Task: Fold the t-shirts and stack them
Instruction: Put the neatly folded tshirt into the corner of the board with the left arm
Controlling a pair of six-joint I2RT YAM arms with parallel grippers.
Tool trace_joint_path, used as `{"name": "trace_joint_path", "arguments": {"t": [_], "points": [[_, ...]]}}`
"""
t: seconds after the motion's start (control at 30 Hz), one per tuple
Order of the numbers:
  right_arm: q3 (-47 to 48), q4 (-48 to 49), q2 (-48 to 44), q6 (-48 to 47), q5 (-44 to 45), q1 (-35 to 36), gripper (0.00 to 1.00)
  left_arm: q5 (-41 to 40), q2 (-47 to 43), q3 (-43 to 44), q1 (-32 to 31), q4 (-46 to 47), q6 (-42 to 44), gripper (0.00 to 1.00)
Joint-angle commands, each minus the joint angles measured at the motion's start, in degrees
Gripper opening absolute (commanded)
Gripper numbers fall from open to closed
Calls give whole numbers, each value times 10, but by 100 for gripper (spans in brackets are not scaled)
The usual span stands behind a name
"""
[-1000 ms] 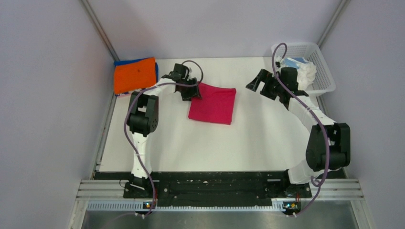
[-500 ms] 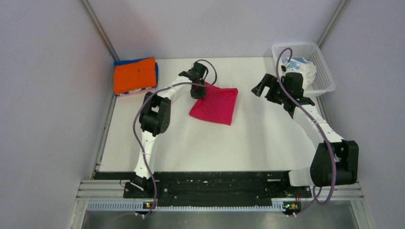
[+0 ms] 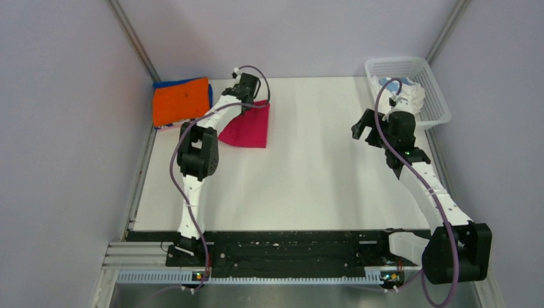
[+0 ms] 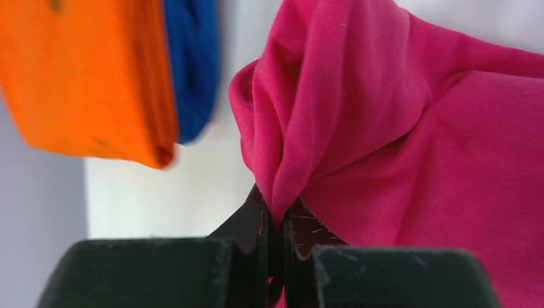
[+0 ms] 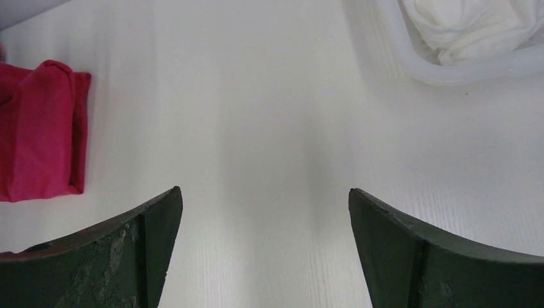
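Observation:
I raise the crimson shirt (image 5: 38, 128) next, lay it on the orange t-shirt topping the stack left of my left gripper in the top view, and release.
The folded crimson-pink t-shirt (image 3: 247, 127) lies at the back left of the table, with one corner lifted. My left gripper (image 3: 251, 102) is shut on that corner, and the cloth (image 4: 385, 128) bunches up out of the closed gripper (image 4: 276, 215). Just to its left, an orange t-shirt (image 3: 181, 101) rests folded on a blue one (image 3: 210, 95); both show in the left wrist view as orange (image 4: 90, 77) and blue (image 4: 192, 64). My right gripper (image 3: 363, 128) hangs open over bare table (image 5: 264, 190), holding nothing. The crimson shirt (image 5: 38, 128) is far to its left.
A white mesh basket (image 3: 439, 102) stands at the back right corner, holding white (image 3: 412, 97) and pale blue cloth (image 3: 392, 83). Its rim (image 5: 449, 72) and the white cloth (image 5: 475, 25) show in the right wrist view. Walls enclose the table on three sides.
My left gripper shut on the crimson shirt's corner and dragged it left toward the orange stack. The right arm drew back toward the right side.

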Motion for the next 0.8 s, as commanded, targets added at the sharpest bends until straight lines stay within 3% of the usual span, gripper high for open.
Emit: {"name": "trace_joint_path", "arguments": {"t": [0.0, 0.33, 0.77], "points": [[1, 18, -22, -19, 62, -7, 99, -59, -56, 54, 21, 85, 98, 0], [6, 4, -20, -32, 88, -7, 99, -1, -72, 114, 70, 111, 143, 0], [8, -2, -9, -36, 104, -6, 99, 39, -80, 180, 75, 87, 142, 0]]}}
